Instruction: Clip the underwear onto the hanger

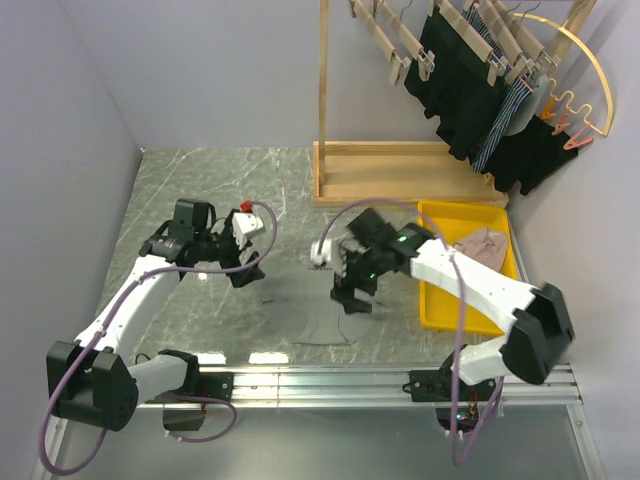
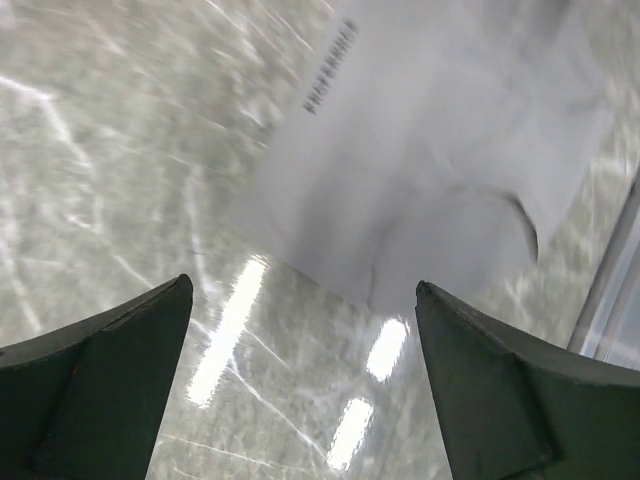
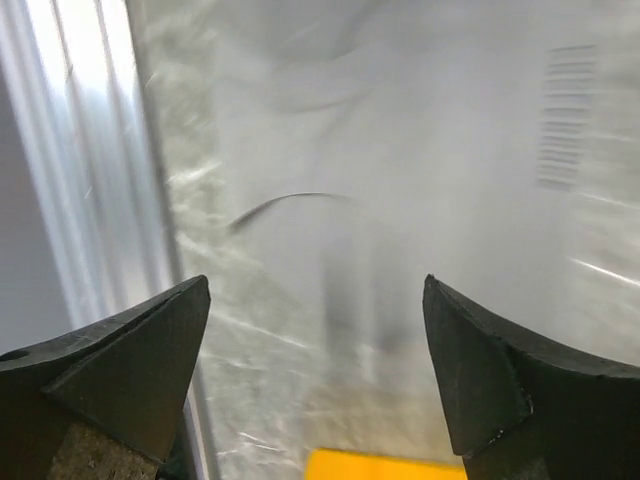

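The pale wooden hanger beside the black garments is empty, so I should raise my right gripper outward to the rack and close on its near clip.
The light grey underwear (image 1: 300, 295) lies flat on the marble table between my two grippers. In the left wrist view it (image 2: 430, 150) lies just ahead of the fingers, with a printed label near its far edge. In the right wrist view it (image 3: 420, 170) fills the area ahead of the fingers. My left gripper (image 1: 245, 268) is open and empty, just left of the fabric (image 2: 300, 285). My right gripper (image 1: 350, 297) is open and empty over its right edge (image 3: 315, 285). Pale wooden clip hangers (image 1: 385, 38) hang on the rack at the back right.
A wooden rack base (image 1: 400, 170) stands behind the underwear. A yellow tray (image 1: 440, 300) with a beige-pink garment (image 1: 482, 245) sits right of my right gripper. Black garments (image 1: 470, 90) and a yellow hoop hanger (image 1: 590, 70) hang above. A metal rail (image 1: 380, 380) runs along the near edge.
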